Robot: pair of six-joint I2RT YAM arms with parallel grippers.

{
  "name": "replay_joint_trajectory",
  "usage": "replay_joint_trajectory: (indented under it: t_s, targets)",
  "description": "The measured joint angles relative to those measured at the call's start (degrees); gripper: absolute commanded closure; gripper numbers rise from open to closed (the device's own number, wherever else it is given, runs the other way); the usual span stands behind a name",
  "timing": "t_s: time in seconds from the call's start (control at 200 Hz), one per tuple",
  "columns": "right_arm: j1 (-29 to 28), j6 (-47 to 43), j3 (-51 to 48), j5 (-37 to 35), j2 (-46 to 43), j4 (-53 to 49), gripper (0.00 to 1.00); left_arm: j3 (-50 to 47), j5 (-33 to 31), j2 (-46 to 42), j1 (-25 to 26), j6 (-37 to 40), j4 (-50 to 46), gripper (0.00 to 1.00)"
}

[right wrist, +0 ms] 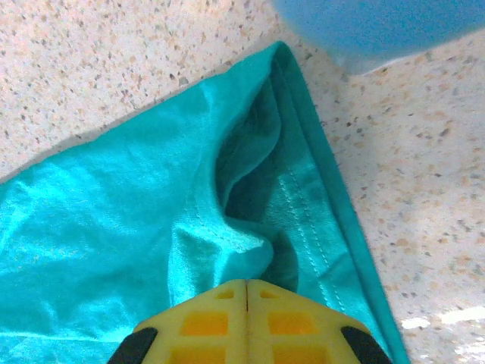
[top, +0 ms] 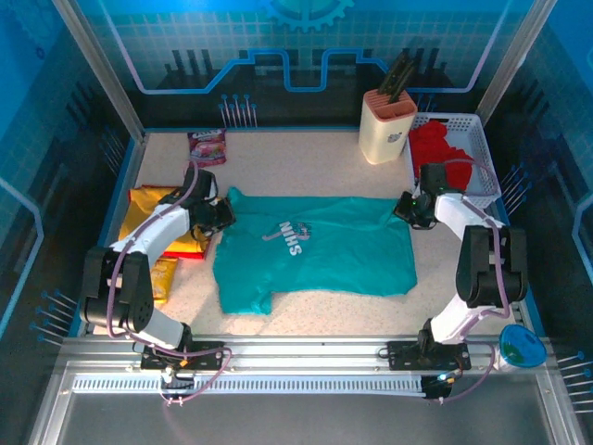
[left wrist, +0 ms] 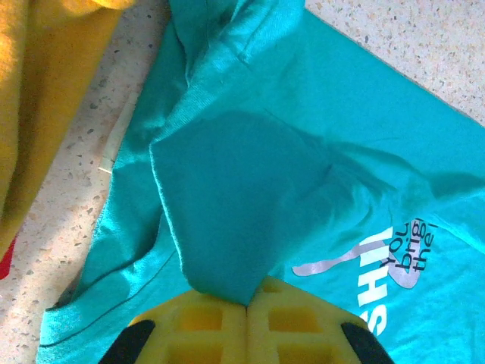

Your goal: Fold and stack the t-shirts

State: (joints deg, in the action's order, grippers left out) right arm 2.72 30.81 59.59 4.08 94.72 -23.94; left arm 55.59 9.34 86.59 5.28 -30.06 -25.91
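Note:
The tented pinched fold will next come down with my left gripper toward the shirt's edge beside the yellow t-shirt, and then my left gripper will release the fold.
A teal t-shirt [top: 315,252] with a white chest print lies spread on the table, sideways between the arms. My left gripper [top: 222,215] is shut on a pinched fold of its left end; the yellow pads [left wrist: 204,326] clamp a lifted tent of teal cloth [left wrist: 242,197]. My right gripper [top: 408,209] is shut on the hemmed edge of the shirt's right end [right wrist: 250,197], its pads [right wrist: 292,322] pressed together over a bunched fold. A yellow t-shirt [top: 148,202] lies at the left edge and a red one [top: 437,146] fills the white basket [top: 482,153].
A beige knife block [top: 387,125] stands behind the shirt, left of the basket. A pink snack packet [top: 206,146] lies at the back left; an orange packet [top: 163,276] lies beside the left arm. A blue cup [top: 521,348] sits at the front right corner.

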Motion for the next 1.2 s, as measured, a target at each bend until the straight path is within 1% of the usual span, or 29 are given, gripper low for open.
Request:
replay_joint_trajectory:
  t_s: [0.205, 0.33, 0.415, 0.475, 0.53, 0.69, 0.785, 0.896, 0.921, 0.956, 0.971, 1.016, 1.091, 1.166, 1.201]
  targets:
    - [3.08, -0.74, -1.60, 0.00, -1.33, -0.48, 1.00, 0.00, 0.20, 0.00, -0.37, 0.00, -0.02, 1.00]
    - [3.74, -1.05, -2.40, 0.57, -0.87, -1.31, 0.94, 0.00, 0.57, 0.00, -0.46, 0.00, 0.00, 1.00]
    - [3.74, -1.29, -2.40, 0.92, 0.22, -1.36, 0.93, 0.00, 0.63, 0.00, -0.46, 0.00, -0.02, 1.00]
    - [3.74, -1.31, -2.45, 0.90, 0.83, -1.36, 0.90, 0.00, 0.63, 0.04, -0.46, 0.00, -0.02, 1.00]
    - [3.74, -1.27, -2.60, 0.92, 1.01, -1.40, 0.84, 0.00, 0.63, 0.11, -0.46, 0.00, -0.13, 1.00]
    - [3.74, -1.95, -2.62, 0.85, 0.98, -1.60, 0.78, 0.00, 0.59, 0.52, -0.46, 0.15, -0.90, 1.00]
    - [3.74, -2.32, -2.67, 0.87, 0.76, -1.57, 0.72, 0.00, 0.44, 1.03, -0.63, 0.39, -1.25, 1.00]
    - [3.74, -2.36, -3.13, 0.92, -0.02, -1.57, 0.70, 0.02, -0.66, 2.05, -1.29, 0.81, -1.95, 1.00]
    - [3.74, -2.38, -3.30, 0.94, -0.26, -1.55, 0.70, 0.07, -0.94, 2.45, -1.51, 1.07, -2.25, 0.95]
    - [3.74, -2.38, -3.41, 1.01, -0.57, -1.60, 0.69, 0.15, -1.55, 3.06, -1.79, 1.51, -2.69, 0.77]
    - [3.74, -2.38, -3.48, 1.07, -0.68, -1.60, 0.69, 0.26, -1.95, 3.45, -1.95, 1.86, -2.97, 0.72]
    - [3.74, -2.38, -3.52, 1.09, -0.98, -1.57, 0.69, 0.72, -2.69, 4.59, -2.34, 2.25, -4.09, 0.64]
    - [3.74, -2.38, -3.52, 1.11, -1.46, -1.55, 0.69, 1.57, -4.11, 6.45, -2.84, 3.32, -5.95, 0.56]
    - [3.74, -2.38, -3.52, 1.18, -1.81, -1.57, 0.69, 1.95, -5.05, 7.10, -2.97, 3.65, -7.41, 0.55]
    - [3.74, -2.38, -3.52, 1.33, -1.95, -1.57, 0.69, 2.03, -5.31, 7.06, -2.91, 3.76, -8.09, 0.56]
